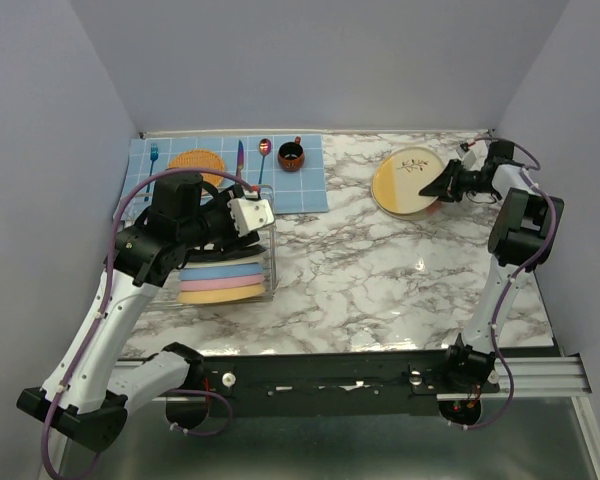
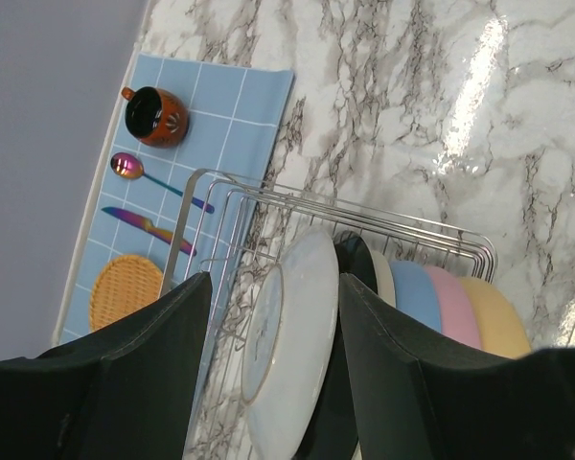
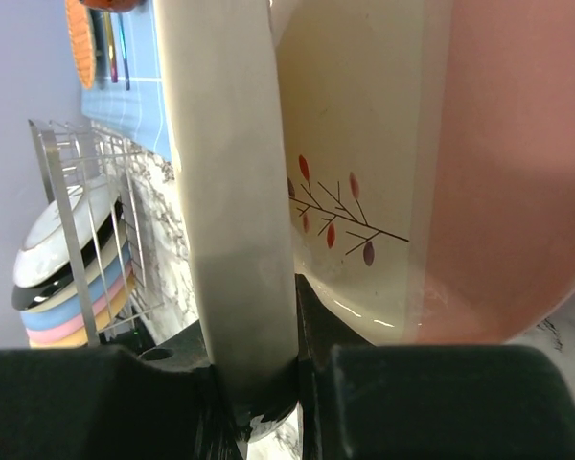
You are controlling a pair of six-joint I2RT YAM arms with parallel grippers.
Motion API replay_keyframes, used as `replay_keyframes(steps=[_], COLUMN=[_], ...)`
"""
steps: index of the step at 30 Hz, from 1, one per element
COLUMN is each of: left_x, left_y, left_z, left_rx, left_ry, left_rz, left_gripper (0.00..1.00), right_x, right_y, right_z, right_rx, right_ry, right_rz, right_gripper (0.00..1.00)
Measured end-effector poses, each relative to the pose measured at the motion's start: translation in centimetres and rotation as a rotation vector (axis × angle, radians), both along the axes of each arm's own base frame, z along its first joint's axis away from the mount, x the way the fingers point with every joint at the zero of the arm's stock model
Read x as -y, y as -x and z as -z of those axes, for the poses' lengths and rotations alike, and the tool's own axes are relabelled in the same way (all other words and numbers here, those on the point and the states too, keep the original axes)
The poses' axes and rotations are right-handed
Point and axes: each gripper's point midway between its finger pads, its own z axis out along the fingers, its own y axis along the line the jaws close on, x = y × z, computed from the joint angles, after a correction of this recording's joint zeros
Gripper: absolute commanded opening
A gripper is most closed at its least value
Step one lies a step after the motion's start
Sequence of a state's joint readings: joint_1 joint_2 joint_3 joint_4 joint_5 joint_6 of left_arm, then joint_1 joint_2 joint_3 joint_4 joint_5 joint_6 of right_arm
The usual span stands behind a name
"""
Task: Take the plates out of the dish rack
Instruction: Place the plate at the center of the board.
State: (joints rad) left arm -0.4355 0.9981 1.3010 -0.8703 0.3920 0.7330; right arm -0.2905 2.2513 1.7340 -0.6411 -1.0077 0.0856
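My right gripper holds the twig plate's rim, which stands raised, so it will lower that rim toward the pink-sided plate beneath and open to release it.
The silver wire dish rack [image 1: 271, 262] stands at the left with several plates on edge, among them blue [image 1: 220, 272], pink [image 1: 220, 284] and yellow-orange [image 1: 220, 295]. My left gripper [image 1: 250, 214] hovers over its far end. In the left wrist view it [image 2: 273, 369] is open, its fingers either side of the pale back of the foremost plate [image 2: 302, 316]; a black-rimmed plate [image 2: 359, 261] stands behind. My right gripper [image 1: 442, 186] is shut on the rim [image 3: 225, 192] of the cream-and-yellow twig plate [image 1: 408, 180] at the back right; I cannot tell if it touches the table.
A blue checked placemat [image 1: 300, 180] lies behind the rack with an orange woven disc [image 1: 197, 160], fork, knife, spoon and a dark red cup [image 1: 291, 155]. Walls close the left, back and right. The rack also shows in the right wrist view [image 3: 72, 182].
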Motion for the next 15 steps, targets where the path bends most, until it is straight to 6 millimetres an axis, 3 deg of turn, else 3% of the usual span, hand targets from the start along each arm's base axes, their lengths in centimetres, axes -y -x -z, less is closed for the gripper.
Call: replay_keyframes(steps=[6,15], left_x=[-0.1,-0.2], left_y=[0.3,0.3], left_z=[0.3,0.4], left_rx=[-0.013,-0.019], left_ry=[-0.006,-0.008], left_rz=[0.000,0.000], left_gripper=[0.64,0.63], right_x=[-0.1,0.2], right_y=[0.3,0.4], right_z=[1.3,2.2], right_rx=[-0.041,-0.077], right_ry=[-0.090,-0.151], right_rz=[-0.005,-0.005], right_gripper=[0.06,0.23])
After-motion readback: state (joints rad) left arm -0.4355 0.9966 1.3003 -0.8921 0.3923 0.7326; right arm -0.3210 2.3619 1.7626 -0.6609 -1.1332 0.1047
